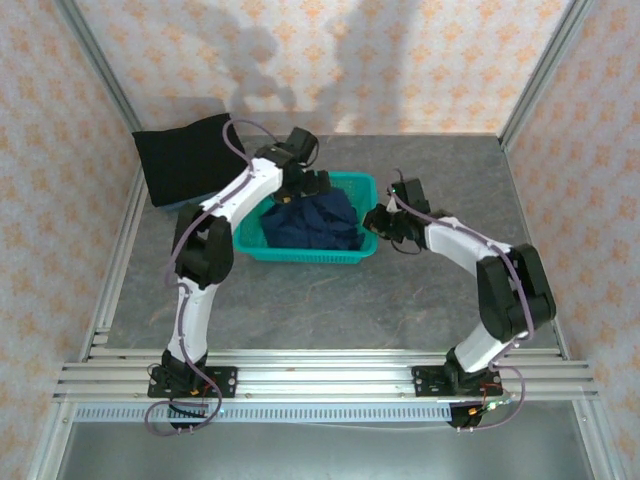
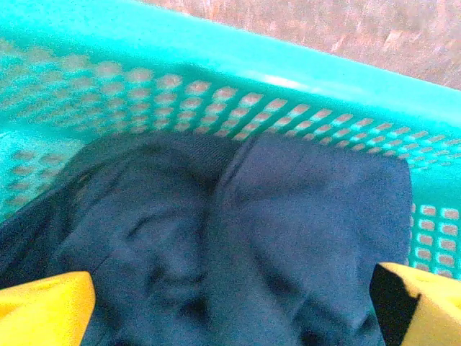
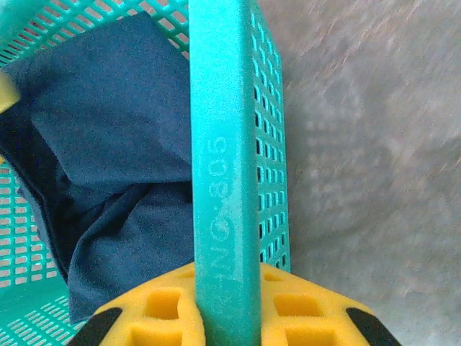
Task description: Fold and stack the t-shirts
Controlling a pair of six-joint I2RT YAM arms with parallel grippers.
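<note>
The fold of the navy t-shirt runs between my left gripper's open, wide-spread fingers. The left gripper goes down into the basket onto that fold next.
The navy blue t-shirt lies crumpled inside the teal mesh basket; its print is hidden. The plain black t-shirt rests folded at the back left of the table. My left gripper hangs over the basket's back left part. In the left wrist view it is open, its yellow fingers spread wide just above the navy cloth. My right gripper is at the basket's right wall. In the right wrist view it is shut on the teal rim, with navy cloth to the left.
The basket stands mid-table on the grey surface. Aluminium frame rails run along the near edge and up both sides. Patterned walls close in the back and sides.
</note>
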